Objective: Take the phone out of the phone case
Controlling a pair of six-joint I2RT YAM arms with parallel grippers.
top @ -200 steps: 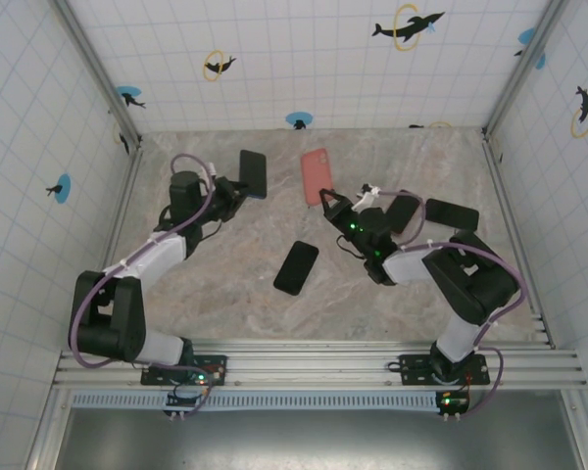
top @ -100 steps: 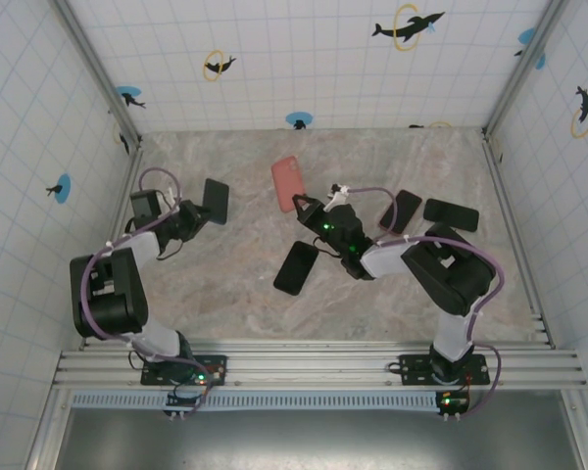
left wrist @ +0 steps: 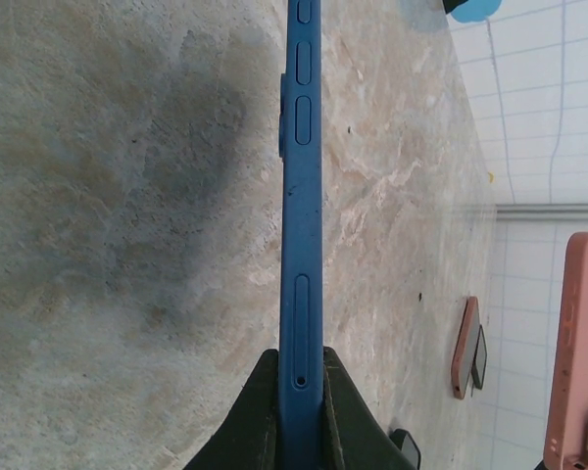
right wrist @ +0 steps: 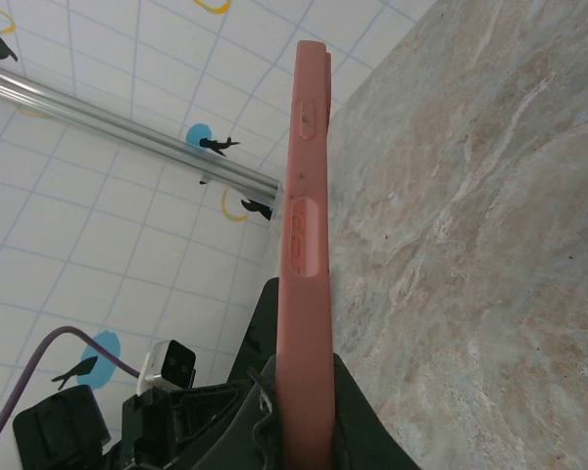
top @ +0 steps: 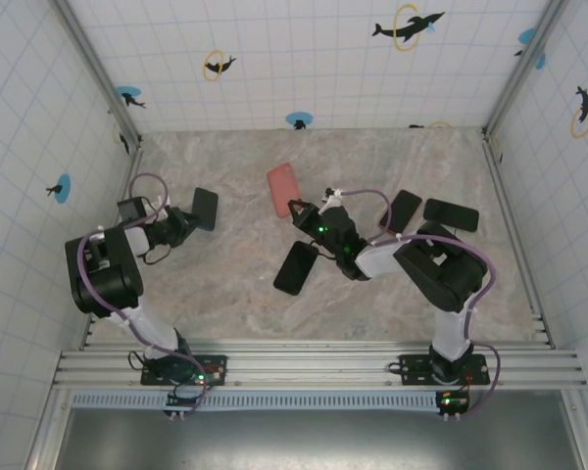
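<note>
The pink case (top: 282,188) is already off the blue phone. Next, my left gripper brings the phone down to the marble beneath and releases the phone's lower end.
A dark blue phone (top: 204,208) hangs over the left part of the table with my left gripper (top: 188,222) shut on its lower end. Seen edge-on in the left wrist view, the phone (left wrist: 302,225) is pinched between the black fingers (left wrist: 345,421). The pink phone case (top: 282,188) is held apart from it, near the table's middle, and my right gripper (top: 299,208) is shut on it. In the right wrist view the case (right wrist: 306,255) also stands edge-on in the gripper (right wrist: 306,431). The left wrist view shows the case (left wrist: 576,343) at far right.
A black phone (top: 296,266) lies flat on the marble table (top: 225,284) just below the right gripper. Two more dark phones (top: 404,209) (top: 451,213) lie at the right. Tiled walls close in the left, back and right sides.
Both arms have swung left. The left gripper carried the blue phone toward the left wall, and the right gripper brought the pink case left toward the centre.
</note>
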